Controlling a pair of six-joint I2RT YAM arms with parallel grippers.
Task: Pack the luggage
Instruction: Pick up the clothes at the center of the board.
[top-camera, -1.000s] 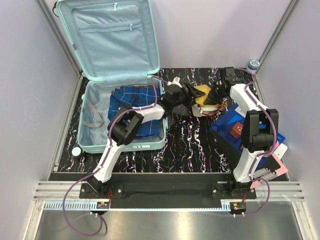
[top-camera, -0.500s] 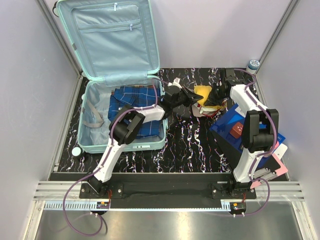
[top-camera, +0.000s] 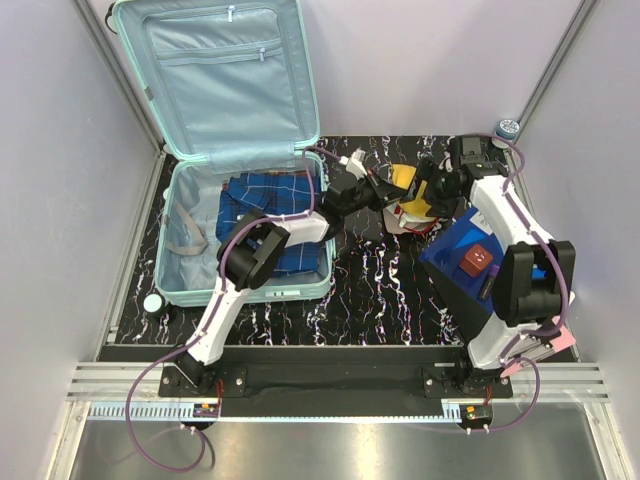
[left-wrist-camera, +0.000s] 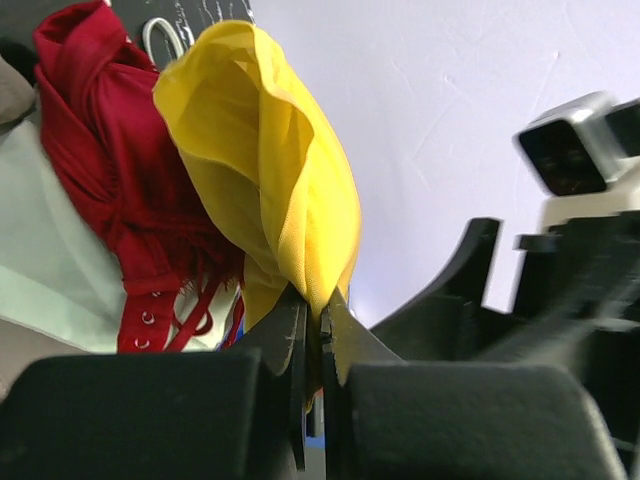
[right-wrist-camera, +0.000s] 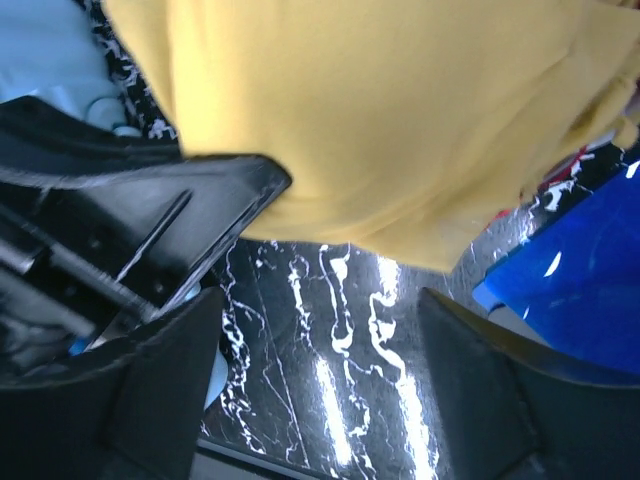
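The luggage's far corner past the plaid cloth is bare. I will move my left gripper to the left in the top view, lower it there and release.
The mint-green luggage lies open at the left, its lid leaning on the back wall, with a blue plaid cloth inside. To its right my left gripper is shut on a yellow cloth; the left wrist view shows the yellow cloth pinched between the left gripper jaws, a red garment beside it. My right gripper stands open just right of the cloth. In its wrist view the right gripper holds nothing, below the yellow cloth.
A pile of red and white clothes lies under the yellow cloth. A flat blue box with a small red-brown item on it sits at the right. A blue-lidded jar stands in the back right corner.
My left gripper has shut on the yellow cloth. My right gripper has opened, let the cloth go and drawn back slightly to the right.
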